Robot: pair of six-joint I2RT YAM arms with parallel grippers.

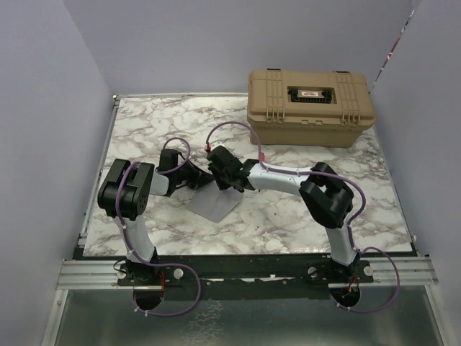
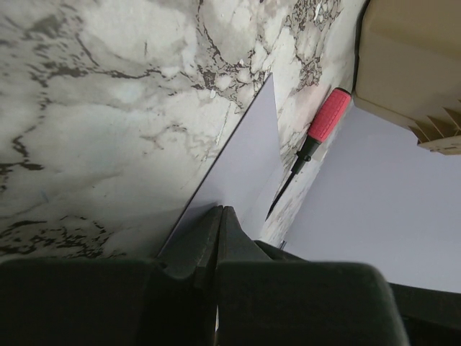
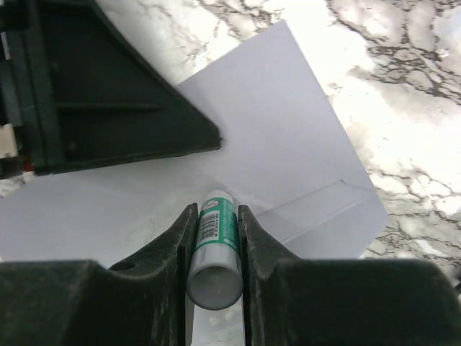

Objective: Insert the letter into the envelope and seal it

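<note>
The glue stick stands on the envelope. My right gripper rises next, moves past the screwdriver and lowers to release the stick on marble before the tan case.
The grey envelope (image 1: 216, 205) lies flat on the marble table between the two arms, and also shows in the wrist views (image 2: 248, 166) (image 3: 288, 108). Its flap crease shows at the right edge. My left gripper (image 1: 204, 180) (image 2: 222, 209) is shut, its joined tips resting on the envelope's edge with nothing visible between them. It shows as a dark wedge (image 3: 108, 108) in the right wrist view. My right gripper (image 1: 225, 186) (image 3: 216, 207) is shut on a white and green glue stick (image 3: 216, 241), whose far end touches the envelope. The letter is hidden from view.
A big tan hard case (image 1: 310, 104) (image 2: 410, 65) stands at the back right of the table. A screwdriver with a red handle (image 2: 324, 122) lies on the marble just beyond the envelope. Light grey walls close in the left, back and right sides.
</note>
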